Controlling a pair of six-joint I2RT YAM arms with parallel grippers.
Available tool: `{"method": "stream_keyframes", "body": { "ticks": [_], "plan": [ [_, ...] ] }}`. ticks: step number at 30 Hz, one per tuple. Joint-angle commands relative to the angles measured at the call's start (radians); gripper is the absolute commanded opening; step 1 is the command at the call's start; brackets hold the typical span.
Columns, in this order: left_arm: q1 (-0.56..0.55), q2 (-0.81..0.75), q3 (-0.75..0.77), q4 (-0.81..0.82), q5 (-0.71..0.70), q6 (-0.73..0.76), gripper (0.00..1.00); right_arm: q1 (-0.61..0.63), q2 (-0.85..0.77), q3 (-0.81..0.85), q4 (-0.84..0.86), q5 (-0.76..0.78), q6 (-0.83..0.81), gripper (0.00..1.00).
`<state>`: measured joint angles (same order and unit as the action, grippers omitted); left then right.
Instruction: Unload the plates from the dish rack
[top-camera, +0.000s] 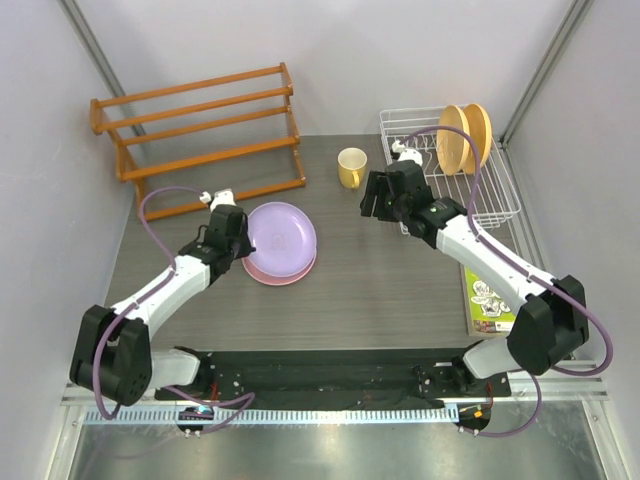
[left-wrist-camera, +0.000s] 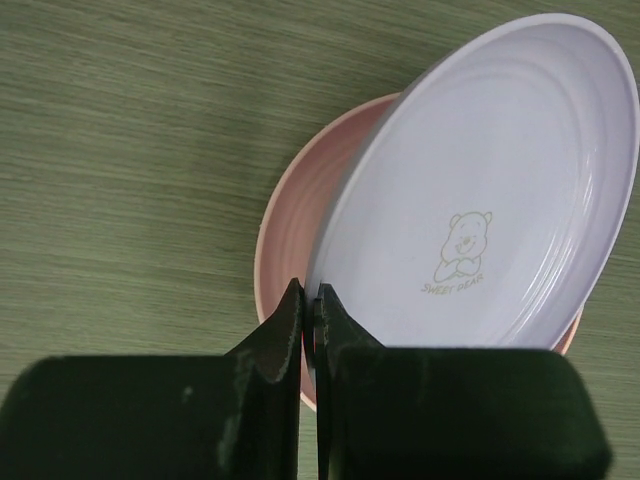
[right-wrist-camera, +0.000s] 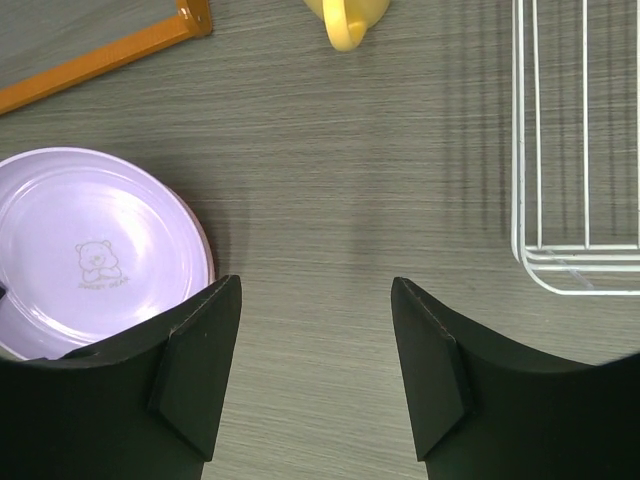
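Next, my right gripper swings outward to the rim of the mug-side orange-yellow plate, as that plate stands outward and to the gripper's right in the top view.
My left gripper (top-camera: 240, 236) (left-wrist-camera: 308, 300) is shut on the near rim of the lilac plate (top-camera: 282, 234) (left-wrist-camera: 490, 190). The plate is tilted over the pink plate (top-camera: 282, 273) (left-wrist-camera: 300, 200), which lies flat on the table. Both plates also show in the right wrist view, the lilac plate (right-wrist-camera: 95, 250) over the pink plate (right-wrist-camera: 206, 250). Two orange-yellow plates (top-camera: 465, 135) stand upright in the white wire dish rack (top-camera: 500, 195) (right-wrist-camera: 570, 150) at the back right. My right gripper (top-camera: 378, 196) (right-wrist-camera: 315, 300) is open and empty above the bare table, between the plates and the rack.
A small yellow mug (top-camera: 351, 167) (right-wrist-camera: 345, 20) stands just left of the dish rack. An orange wooden slatted rack (top-camera: 200, 135) (right-wrist-camera: 100, 55) stands at the back left. A green leaflet (top-camera: 490, 295) lies on the table at the right, near the front.
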<state>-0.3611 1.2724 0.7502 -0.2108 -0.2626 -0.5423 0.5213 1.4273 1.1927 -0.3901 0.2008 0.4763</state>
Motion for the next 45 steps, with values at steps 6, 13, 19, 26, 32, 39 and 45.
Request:
{"method": "stream_keyframes", "body": {
  "ticks": [6,13,19,26,32,39,45],
  "plan": [
    [0.019,0.042,-0.008,-0.007,0.091,-0.058,0.20,-0.023,0.015,0.019,-0.003,0.052,-0.051,0.67],
    [0.019,0.042,-0.003,-0.021,0.083,-0.048,0.69,-0.072,0.048,0.074,-0.030,0.110,-0.113,0.68],
    [0.019,0.007,0.021,-0.038,0.053,-0.021,0.99,-0.151,0.122,0.182,-0.035,0.351,-0.195,0.69],
    [0.019,-0.022,0.064,0.020,0.138,-0.011,1.00,-0.242,0.329,0.425,0.036,0.615,-0.375,0.72],
    [0.017,-0.018,0.067,0.082,0.206,-0.007,0.99,-0.291,0.527,0.652,0.112,0.716,-0.556,0.69],
    [0.017,0.011,0.066,0.108,0.221,0.002,0.99,-0.342,0.719,0.886,0.152,0.741,-0.703,0.67],
    [0.017,0.057,0.084,0.119,0.224,0.011,0.99,-0.365,0.802,0.930,0.172,0.730,-0.731,0.64]
  ]
}}
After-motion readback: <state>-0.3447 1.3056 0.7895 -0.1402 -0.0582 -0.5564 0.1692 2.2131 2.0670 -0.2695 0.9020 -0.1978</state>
